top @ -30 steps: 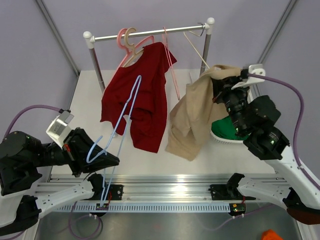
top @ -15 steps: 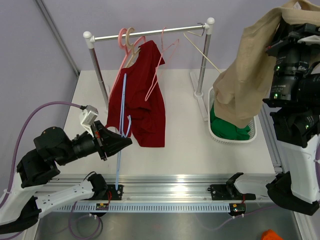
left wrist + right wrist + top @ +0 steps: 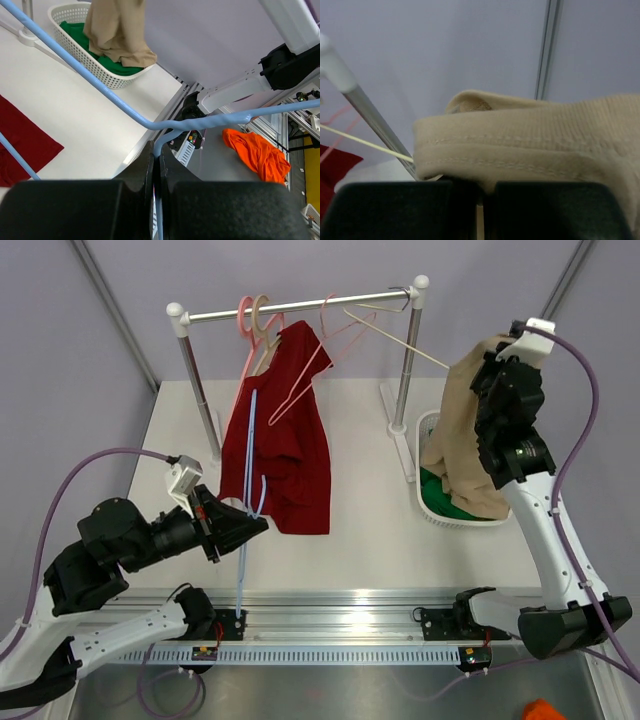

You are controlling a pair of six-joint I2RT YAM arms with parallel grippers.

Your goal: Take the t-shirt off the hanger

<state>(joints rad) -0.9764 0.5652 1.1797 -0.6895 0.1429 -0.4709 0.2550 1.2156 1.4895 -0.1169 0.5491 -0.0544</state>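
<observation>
My right gripper is above the white basket [image 3: 440,520], which already holds the hem, so it needs to move down into it and release the tan collar there.
My left gripper [image 3: 255,522] is shut on a thin blue hanger [image 3: 247,450], which stands nearly upright in front of the red t-shirt [image 3: 290,430] and carries no garment. In the left wrist view the blue wire [image 3: 115,102] runs between my closed fingers [image 3: 157,150]. My right gripper [image 3: 492,358] is shut on the collar of a tan t-shirt [image 3: 460,430], which hangs from it with its hem in the white basket [image 3: 440,520]. The right wrist view shows the tan collar [image 3: 520,145] pinched at my jaws [image 3: 487,187].
The red t-shirt hangs from a hanger on the clothes rail [image 3: 300,307], with empty pink hangers [image 3: 330,320] beside it. A green cloth [image 3: 440,495] lies in the basket. An orange cloth [image 3: 255,152] lies below the table's near edge. The rack post [image 3: 405,370] stands left of the basket.
My right arm has carried the tan t-shirt from in front of the rack's right end across to the basket. My left gripper and the blue hanger have moved down and sideways.
</observation>
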